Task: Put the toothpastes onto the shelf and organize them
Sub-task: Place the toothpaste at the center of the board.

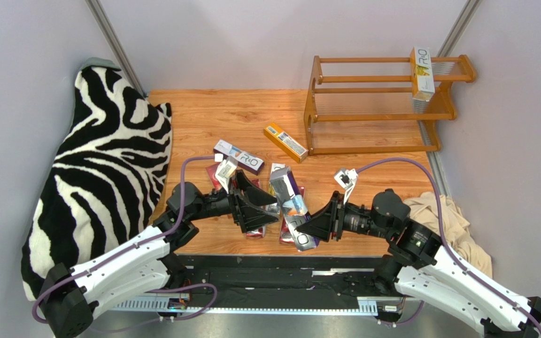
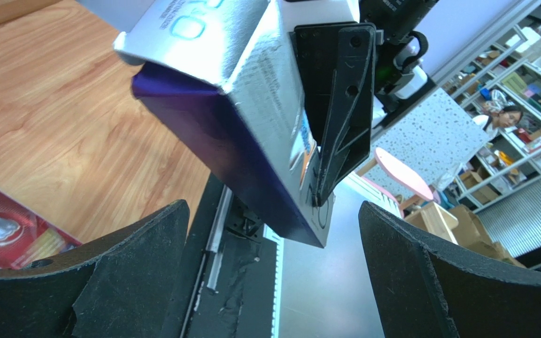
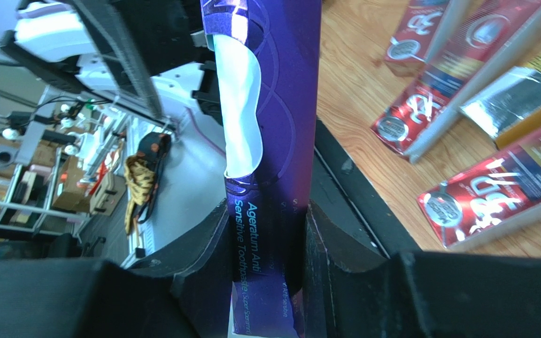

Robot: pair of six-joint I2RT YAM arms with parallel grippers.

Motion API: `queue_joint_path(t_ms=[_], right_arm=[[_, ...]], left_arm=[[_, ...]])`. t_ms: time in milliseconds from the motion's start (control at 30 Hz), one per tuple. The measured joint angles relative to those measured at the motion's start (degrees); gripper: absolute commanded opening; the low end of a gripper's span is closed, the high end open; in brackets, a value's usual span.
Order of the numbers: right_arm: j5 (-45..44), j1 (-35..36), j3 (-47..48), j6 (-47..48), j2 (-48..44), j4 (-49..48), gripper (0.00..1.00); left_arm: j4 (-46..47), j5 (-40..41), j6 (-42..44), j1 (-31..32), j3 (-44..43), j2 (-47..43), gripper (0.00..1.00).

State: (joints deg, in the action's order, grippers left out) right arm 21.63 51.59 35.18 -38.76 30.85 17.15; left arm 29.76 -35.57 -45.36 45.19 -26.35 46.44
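My right gripper will turn its fingers down, lower the purple carton onto the bare tabletop beside the red cartons and let go of it, because that clear wood is below.
My right gripper (image 1: 305, 229) is shut on a purple toothpaste carton (image 1: 286, 186) and holds it above the table's near edge. In the right wrist view the carton (image 3: 273, 141) is clamped between both fingers of that gripper (image 3: 270, 218). My left gripper (image 1: 275, 215) is open and faces the same carton (image 2: 252, 120), with jaws wide apart (image 2: 272, 232) and not touching it. A second purple carton (image 1: 239, 156) and an orange-yellow one (image 1: 285, 141) lie on the table. Red cartons (image 3: 421, 113) lie below the grippers. A white carton (image 1: 422, 72) stands on the wooden shelf (image 1: 386, 98) at far right.
A zebra-print cushion (image 1: 104, 162) fills the left side. A beige cloth (image 1: 450, 218) lies at the right edge by the right arm. Grey walls close in the table at left, back and right. A red carton (image 2: 12, 236) lies left of my left gripper.
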Motion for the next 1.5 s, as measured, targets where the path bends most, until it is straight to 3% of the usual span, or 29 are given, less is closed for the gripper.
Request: queue_joint_path(t_ms=[600, 1067, 1233, 1500], right_arm=[[4.3, 0.5, -0.7, -1.9, -0.3, -4.9, 0.28], [2.7, 1.7, -1.9, -2.2, -0.5, -5.3, 0.27], [-9.8, 1.7, 0.1, -3.1, -0.8, 4.8, 0.27], [-36.2, 1.7, 1.0, -8.8, 7.8, 22.2, 0.33]], left_arm=[[12.2, -3.2, -5.4, 0.2, 0.0, 6.6, 0.94], [13.1, -3.0, -5.7, 1.6, 0.0, 9.5, 0.96], [0.8, 3.6, -1.2, 1.6, -0.1, 4.4, 0.99], [-32.5, 32.0, 2.6, 1.7, -1.1, -6.8, 0.99]])
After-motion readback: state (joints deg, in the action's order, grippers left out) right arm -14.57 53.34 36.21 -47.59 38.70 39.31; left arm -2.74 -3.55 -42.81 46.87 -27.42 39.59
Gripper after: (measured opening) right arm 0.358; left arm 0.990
